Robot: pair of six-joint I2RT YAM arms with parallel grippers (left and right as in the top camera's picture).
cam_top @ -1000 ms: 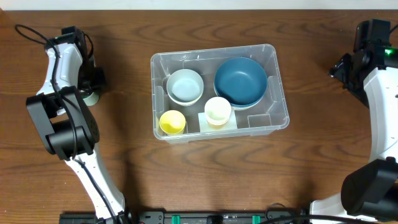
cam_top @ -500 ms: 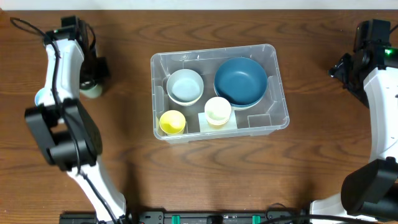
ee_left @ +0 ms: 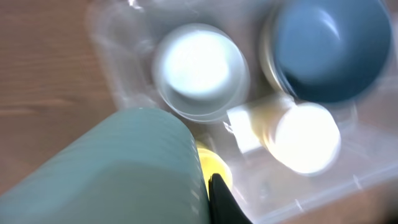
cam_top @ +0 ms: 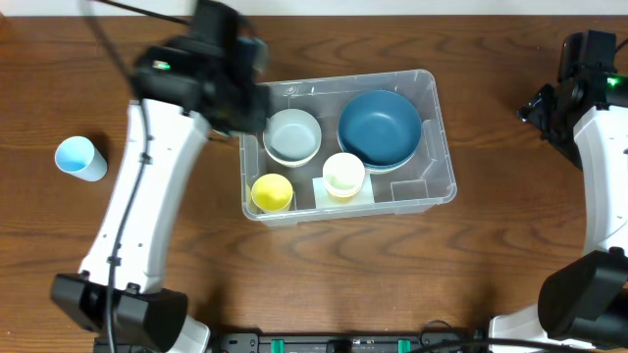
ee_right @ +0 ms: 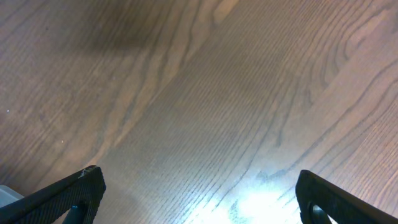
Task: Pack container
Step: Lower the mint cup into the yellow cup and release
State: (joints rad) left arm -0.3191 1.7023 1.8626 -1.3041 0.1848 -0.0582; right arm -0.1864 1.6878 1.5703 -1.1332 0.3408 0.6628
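The green cup has to get into the yellow cup (cam_top: pixel 272 192), which is open and empty at the container's near corner, so the robot's left gripper should move back and down first.
The container (cam_top: pixel 444 188) is a clear bin at the table's middle. It holds a pale blue bowl (cam_top: pixel 291 136), a dark blue bowl (cam_top: pixel 380 127), a cream cup (cam_top: pixel 343 175) and a yellow cup (cam_top: pixel 272 192). My left gripper (cam_top: pixel 238 101) is blurred above the container's left end. It is shut on a pale green ribbed cup (ee_left: pixel 106 174), which hangs over the yellow cup (ee_left: pixel 214 169) in the left wrist view. My right gripper (ee_right: pixel 199 194) is open and empty over bare wood at the far right (cam_top: pixel 546 104).
A light blue cup (cam_top: pixel 80 158) lies on the table at the far left. The left arm's white links cross the table from the front left to the container. The right arm stands along the right edge.
My left arm has swung fast from the far left to over the container's left end, carrying the pale green cup. The light blue cup now shows fully. The right arm has not moved.
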